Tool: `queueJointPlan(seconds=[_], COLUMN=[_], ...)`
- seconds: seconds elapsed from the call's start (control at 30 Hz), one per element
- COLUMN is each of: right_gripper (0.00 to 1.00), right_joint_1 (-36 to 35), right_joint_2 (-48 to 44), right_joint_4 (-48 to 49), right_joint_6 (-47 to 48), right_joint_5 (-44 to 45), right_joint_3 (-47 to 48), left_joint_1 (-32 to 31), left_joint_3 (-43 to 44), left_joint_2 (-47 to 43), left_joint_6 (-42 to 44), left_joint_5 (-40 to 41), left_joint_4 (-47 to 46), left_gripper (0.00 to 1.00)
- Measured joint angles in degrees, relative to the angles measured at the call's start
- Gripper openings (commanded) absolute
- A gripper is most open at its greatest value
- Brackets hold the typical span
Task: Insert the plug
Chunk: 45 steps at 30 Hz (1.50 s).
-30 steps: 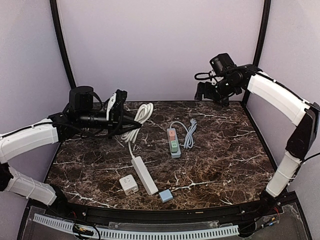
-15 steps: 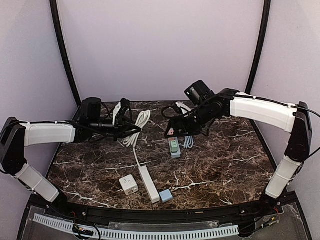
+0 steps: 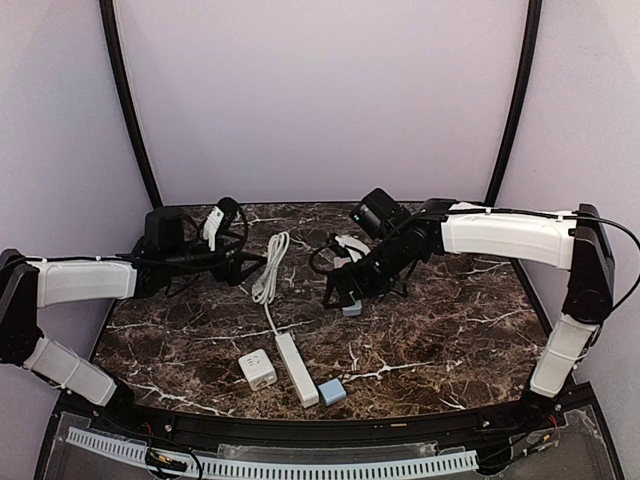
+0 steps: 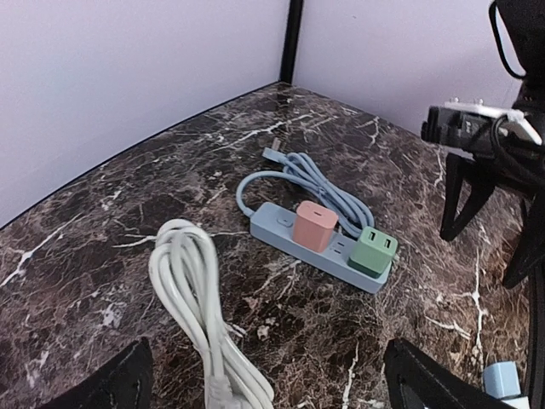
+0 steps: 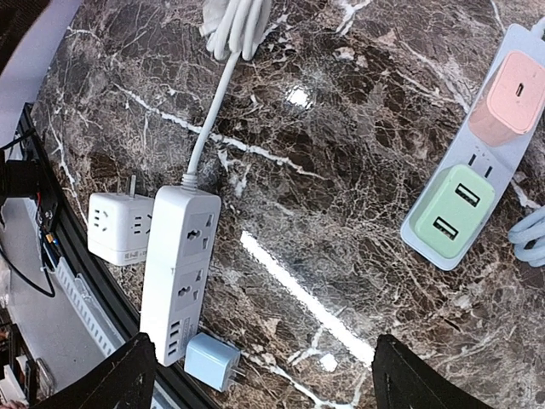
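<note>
Next, my left gripper moves back, tilts downward and lowers onto the white power strip's cable end (image 3: 283, 340), its nearest part, below and back from the gripper.
The small light blue plug (image 3: 331, 391) lies on the marble near the front edge, its prongs showing in the right wrist view (image 5: 211, 360). It touches the end of a white power strip (image 3: 295, 367) (image 5: 174, 273). My right gripper (image 3: 345, 290) (image 5: 268, 375) hovers open above the table between that strip and a blue-grey strip (image 5: 477, 170), with nothing between its fingers. My left gripper (image 3: 245, 262) (image 4: 268, 388) is open just above the white coiled cable (image 4: 192, 290) (image 3: 268, 270) and holds nothing.
A white cube adapter (image 3: 258, 370) (image 5: 119, 228) sits left of the white strip. The blue-grey strip (image 4: 319, 247) carries a pink adapter (image 4: 313, 225) and a green adapter (image 4: 373, 250), with its blue cable (image 4: 298, 175) looped behind. Tent walls and black poles close in the back.
My left gripper has opened and let the white cable drop onto the table. The right arm has swung down from the back right to over the blue-grey strip.
</note>
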<state>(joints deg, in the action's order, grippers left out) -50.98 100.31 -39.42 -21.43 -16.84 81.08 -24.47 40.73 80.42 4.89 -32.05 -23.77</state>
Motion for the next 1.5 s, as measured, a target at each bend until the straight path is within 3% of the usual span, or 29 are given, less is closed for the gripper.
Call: queueJointPlan(seconds=[0.17, 0.43, 0.67, 0.87, 1.0, 1.23, 1.5], right_gripper=[0.87, 0.89, 0.92, 0.93, 0.93, 0.94, 0.94], right_joint_1=[0.0, 0.0, 0.6, 3.0, 5.8, 7.9, 8.6], right_joint_2=[0.0, 0.7, 1.0, 1.0, 0.9, -3.9, -8.5], right_joint_4=[-0.1, -2.5, -5.7, -7.8, -10.0, -11.2, -10.3], right_joint_6=[0.2, -1.3, -6.4, -7.4, -7.0, -5.4, -1.8], right_joint_5=[1.9, 10.5, 21.3, 24.8, 25.0, 25.0, 24.1], right_joint_3=[0.0, 1.9, 6.1, 8.3, 11.3, 9.0, 2.9], left_joint_1=[0.7, 0.7, 0.7, -0.2, -4.9, -15.5, -20.1], left_joint_3=[-0.5, 10.4, 26.6, 29.2, 36.8, 48.2, 46.4], left_joint_2=[-6.7, -7.1, 3.3, 10.9, 15.5, 20.5, 24.7], left_joint_6=[-2.2, -9.3, -22.7, -35.3, -41.0, -50.0, -59.6], left_joint_5=[8.6, 16.1, 18.3, 20.7, 24.3, 25.1, 20.1], left_joint_4=[5.4, 29.7, 53.0, 65.4, 75.7, 86.2, 87.8], left_gripper=[0.99, 0.99, 0.99, 0.99, 0.94, 0.85, 0.81])
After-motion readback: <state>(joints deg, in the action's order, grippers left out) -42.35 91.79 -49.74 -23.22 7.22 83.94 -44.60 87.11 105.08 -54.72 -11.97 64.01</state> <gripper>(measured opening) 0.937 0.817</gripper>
